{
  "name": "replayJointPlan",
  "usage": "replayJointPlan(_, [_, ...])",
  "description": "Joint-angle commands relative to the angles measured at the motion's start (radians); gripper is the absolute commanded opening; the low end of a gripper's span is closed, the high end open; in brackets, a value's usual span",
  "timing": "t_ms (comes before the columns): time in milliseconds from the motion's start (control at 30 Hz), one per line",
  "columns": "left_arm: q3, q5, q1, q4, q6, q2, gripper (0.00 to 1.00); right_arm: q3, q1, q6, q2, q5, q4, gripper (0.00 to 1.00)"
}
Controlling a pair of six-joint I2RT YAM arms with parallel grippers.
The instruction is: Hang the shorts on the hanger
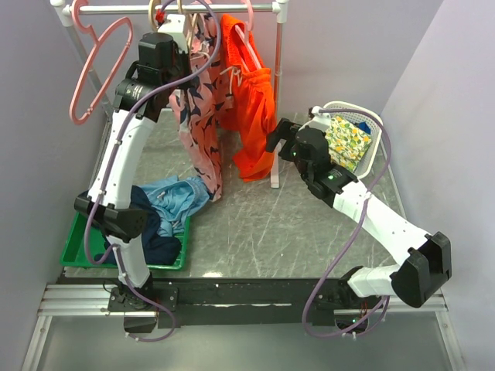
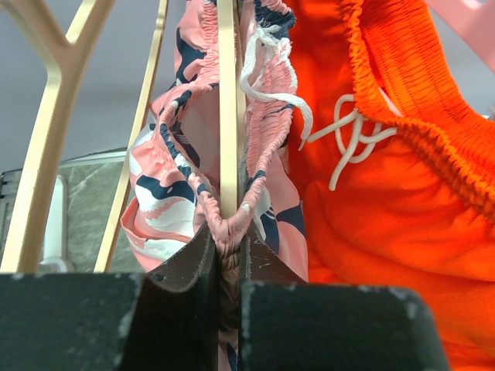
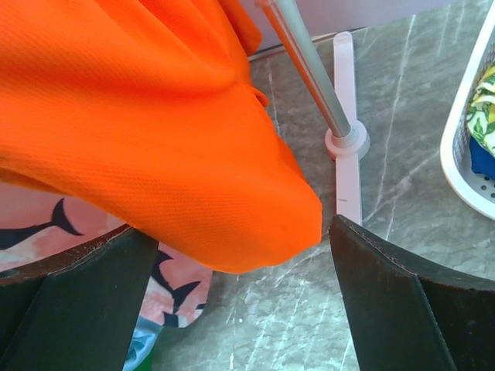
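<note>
The beige hanger already runs through the opening of the gathered waistband [image 2: 229, 230], so the left gripper next needs to move slightly toward the orange shorts and open to release the waistband.
The pink shorts [image 1: 199, 116] with navy and white leaf shapes hang from the rail down toward the table. My left gripper [image 1: 182, 35] is raised to the rail and is shut on their gathered waistband [image 2: 224, 232]. The beige hanger [image 2: 227, 116] runs up through the waistband opening, and its hook [image 1: 158, 11] is at the rail. My right gripper [image 1: 277, 135] is open, with its jaws wide apart. The lower hem of the orange shorts [image 3: 193, 154] hangs between its fingers without being pinched.
Orange shorts [image 1: 251, 100] hang on a pink hanger beside the pink ones. Another pink hanger hangs at the rail's left. A green tray [image 1: 77, 247] holds blue clothes [image 1: 174, 197]. A white basket [image 1: 379, 127] holds floral cloth [image 1: 348, 143]. The rack's post [image 3: 309, 69] stands nearby.
</note>
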Motion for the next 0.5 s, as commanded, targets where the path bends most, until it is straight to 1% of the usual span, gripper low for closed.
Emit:
replayJointPlan(0, [0.055,0.051,0.004,0.163,-0.017,0.02,0.01,-0.011,0.01,-0.004,-0.042,-0.009,0.046,0.96])
replayJointPlan(233, [0.023,0.074,0.006,0.178,-0.032,0.038,0.01,-0.014,0.014,-0.002,-0.049,-0.006,0.043,0.96])
replayJointPlan(467, [-0.048,0.092,0.006,0.193,-0.052,-0.002,0.01,-0.018,0.025,-0.002,-0.052,0.005,0.043,0.96])
